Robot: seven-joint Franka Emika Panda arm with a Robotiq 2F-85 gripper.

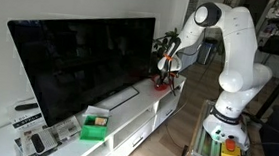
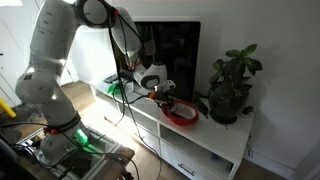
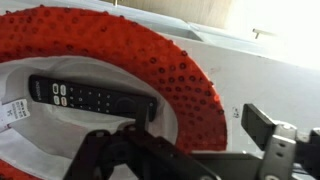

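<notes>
My gripper already has one open finger over the hat and the other outside it, so I will next lower it a little to the red hat's rim (image 1: 161, 87) (image 3: 200, 118).
A red dotted hat (image 3: 150, 50) with a white inside sits on the white TV cabinet (image 3: 260, 70). A black remote control (image 3: 90, 97) lies flat in it, buttons up. My gripper (image 3: 185, 140) hangs just above the hat's near rim with its fingers wide apart and nothing between them. One finger is over the hat and the other fingertip (image 3: 262, 122) is outside the rim, over the cabinet top. In both exterior views the gripper (image 1: 164, 70) (image 2: 158, 85) points down at the red hat (image 1: 163, 86) (image 2: 182, 115).
A large dark TV (image 1: 81, 58) stands on the cabinet (image 1: 127, 112) behind the hat. A potted plant (image 2: 232, 85) stands at the cabinet's end beside the hat. A green box (image 1: 95, 128) and small devices (image 1: 34, 138) lie at the other end.
</notes>
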